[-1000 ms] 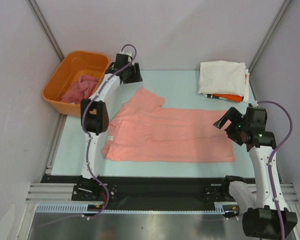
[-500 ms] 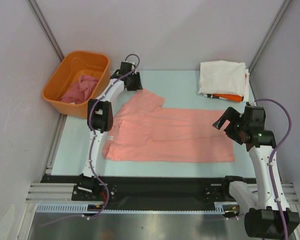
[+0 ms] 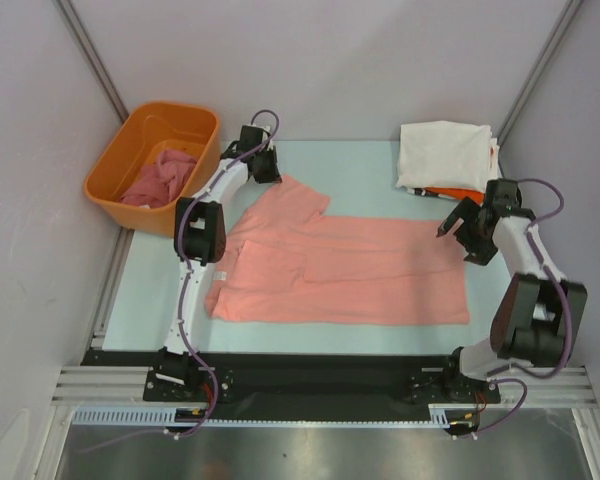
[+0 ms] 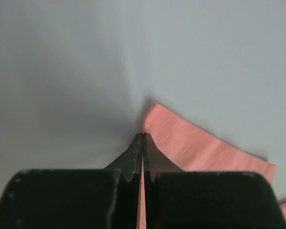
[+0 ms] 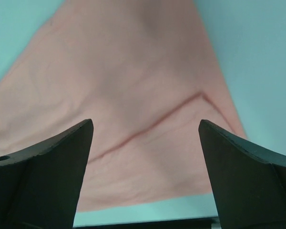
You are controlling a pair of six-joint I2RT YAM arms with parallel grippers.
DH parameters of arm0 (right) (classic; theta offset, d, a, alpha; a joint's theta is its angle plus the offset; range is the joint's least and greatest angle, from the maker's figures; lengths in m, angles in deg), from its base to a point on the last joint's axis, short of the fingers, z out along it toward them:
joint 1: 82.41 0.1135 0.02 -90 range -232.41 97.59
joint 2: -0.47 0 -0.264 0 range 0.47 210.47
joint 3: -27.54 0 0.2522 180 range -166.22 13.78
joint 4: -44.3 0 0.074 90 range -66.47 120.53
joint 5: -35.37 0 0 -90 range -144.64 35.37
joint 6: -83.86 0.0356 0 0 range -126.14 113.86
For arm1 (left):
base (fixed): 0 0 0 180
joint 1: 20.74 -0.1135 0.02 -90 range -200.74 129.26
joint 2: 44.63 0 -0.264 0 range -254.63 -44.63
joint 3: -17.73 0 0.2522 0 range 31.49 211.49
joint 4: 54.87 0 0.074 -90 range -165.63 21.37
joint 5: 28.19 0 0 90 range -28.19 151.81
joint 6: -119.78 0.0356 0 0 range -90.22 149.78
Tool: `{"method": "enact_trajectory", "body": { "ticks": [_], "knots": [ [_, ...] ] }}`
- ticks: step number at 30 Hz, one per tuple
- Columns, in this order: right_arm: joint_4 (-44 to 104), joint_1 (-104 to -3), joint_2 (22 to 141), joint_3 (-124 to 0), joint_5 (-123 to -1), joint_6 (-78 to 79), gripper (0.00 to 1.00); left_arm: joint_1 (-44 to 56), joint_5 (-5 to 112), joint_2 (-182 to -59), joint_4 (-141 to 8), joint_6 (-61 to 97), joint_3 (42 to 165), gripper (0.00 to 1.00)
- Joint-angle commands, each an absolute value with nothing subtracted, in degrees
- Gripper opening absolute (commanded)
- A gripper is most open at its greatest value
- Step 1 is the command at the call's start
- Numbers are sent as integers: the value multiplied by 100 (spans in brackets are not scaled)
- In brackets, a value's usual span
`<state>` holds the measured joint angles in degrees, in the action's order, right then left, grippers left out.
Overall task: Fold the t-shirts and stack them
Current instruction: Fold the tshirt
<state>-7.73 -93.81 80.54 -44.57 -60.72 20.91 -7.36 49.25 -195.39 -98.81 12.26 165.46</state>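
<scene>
My left gripper already pinches the opposite sleeve. My right gripper needs to move down and outward next, onto the shirt's far corner by the folded stack.
A salmon-pink t-shirt [image 3: 350, 270] lies spread flat across the table mat, its body folded lengthwise. My left gripper [image 3: 268, 170] is at the shirt's far left sleeve; in the left wrist view the gripper [image 4: 142, 136] is shut, with a strip of the pink sleeve [image 4: 195, 143] pinched between the fingers. My right gripper [image 3: 452, 222] hangs open over the shirt's far right corner; in the right wrist view the gripper [image 5: 145, 126] has the pink cloth [image 5: 133, 71] below it, untouched. A cream-white folded t-shirt [image 3: 445, 155] rests on an orange one [image 3: 455, 194] at the back right.
An orange tub [image 3: 130, 140] at the back left holds a crumpled rose-pink t-shirt [image 3: 160, 178]. Grey walls close in the back and sides. Bare pale-green mat [image 3: 365, 170] shows between the spread shirt and the folded stack.
My left gripper dropped onto the sleeve corner and closed on it. My right arm reached farther back, bringing its open gripper over the shirt's far right corner.
</scene>
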Motion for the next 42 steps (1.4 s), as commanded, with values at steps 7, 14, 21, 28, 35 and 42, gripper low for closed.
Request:
{"method": "enact_trajectory", "body": {
  "ticks": [7, 14, 21, 28, 35, 42],
  "knots": [
    [-268, -9542, 10433, -6827, -5139, 1944, 82, -756, 4740, -19563, -9878, 1177, 16491, 0],
    [-330, -9560, 11647, -7780, -4673, 1698, 69, -782, 4678, -19633, -9887, 1115, 16578, 0],
    [-216, -9367, 12166, -7912, -4576, 1741, 62, -800, 4643, -19668, -9887, 1071, 16605, 0],
    [-84, -9226, 12150, -7623, -4435, 1829, 50, -817, 4599, -19703, -9887, 1036, 16649, 0],
    [-32, -9226, 12114, -7385, -4470, 1838, 0, -835, 4477, -19739, -9904, 1045, 16710, 0],
    [-330, -8945, 11677, -7482, -4488, 1794, 0, -905, 4080, -18899, -9650, 852, 15878, 0]
  ]
}}
